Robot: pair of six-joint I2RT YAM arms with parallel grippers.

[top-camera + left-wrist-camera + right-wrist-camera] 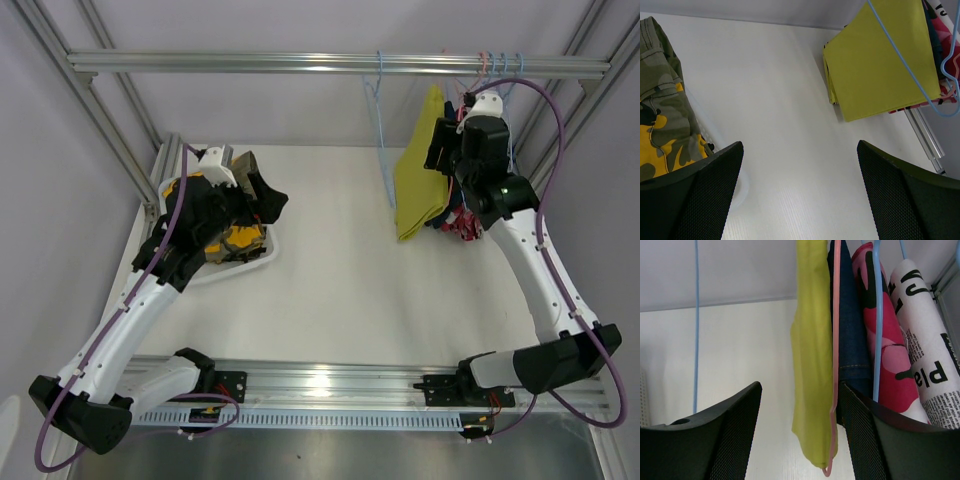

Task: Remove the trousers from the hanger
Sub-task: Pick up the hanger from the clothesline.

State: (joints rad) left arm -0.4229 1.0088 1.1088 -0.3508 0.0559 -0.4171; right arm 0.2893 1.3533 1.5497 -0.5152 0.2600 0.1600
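Observation:
I will next turn my right gripper toward the tray and center both fingers around the pink hanger's bare arm (835,352). The arm is ahead of the gripper, nearer one finger.
The yellow trousers (812,365) hang folded over a pink hanger (836,340) on the rail; they also show in the top view (420,180) and the left wrist view (880,60). Beside them hang the navy trousers (850,340), the pink-red patterned trousers (887,355) and the newspaper-print trousers (930,360). My right gripper (801,386) is open, with one jaw on each side of the yellow trousers' lower part. The camouflage trousers (235,240) lie in the white tray (262,262). My left gripper (800,150) is open and empty, just right of the tray.
An empty blue hanger (383,130) hangs from the aluminium rail (300,62), left of the yellow trousers. Frame posts stand at the back corners. The white table (340,280) lies between the tray and the hanging clothes.

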